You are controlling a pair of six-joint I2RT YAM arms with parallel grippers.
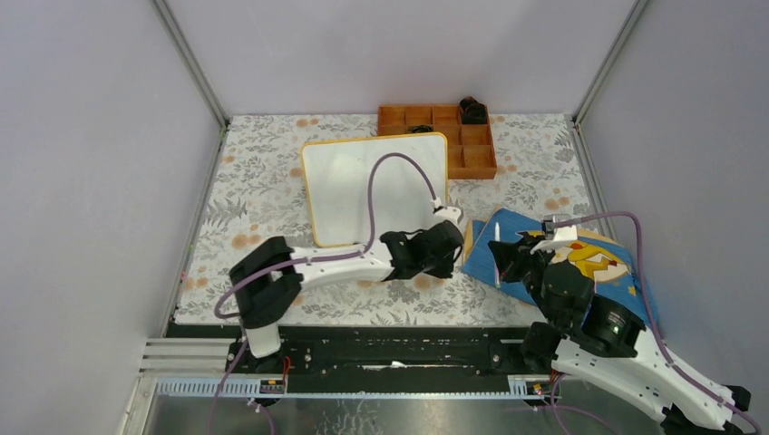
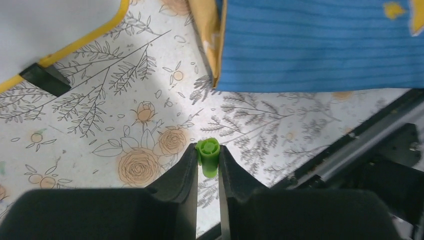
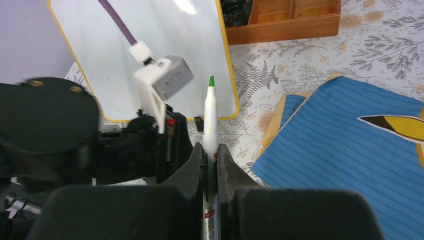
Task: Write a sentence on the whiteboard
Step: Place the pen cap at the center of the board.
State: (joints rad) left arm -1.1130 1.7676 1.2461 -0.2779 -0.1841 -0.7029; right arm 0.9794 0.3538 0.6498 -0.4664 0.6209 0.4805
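Note:
The left gripper moves down to the open floral table beside the blue cloth next, since the green marker cap (image 2: 208,149) it holds can be set down there, clear of the whiteboard (image 1: 345,186).
The whiteboard (image 1: 345,186), white with an orange-yellow frame, lies on the floral table; it also shows in the left wrist view (image 2: 50,25) and the right wrist view (image 3: 170,40). Its surface looks blank; I see no sentence on it. My left gripper (image 1: 456,256), just below the board's near right corner, is shut on a green marker cap (image 2: 208,149) held above the table. My right gripper (image 1: 504,263) is shut on a white marker (image 3: 210,117) with its bare green tip pointing toward the board. The marker (image 1: 497,243) hangs over the blue cloth's left edge.
A blue cartoon-print cloth (image 1: 594,263) lies at the right, under my right arm. An orange compartment tray (image 1: 481,168) stands behind the board at the far edge, with dark items in it. Grey walls close in the left, right and far sides.

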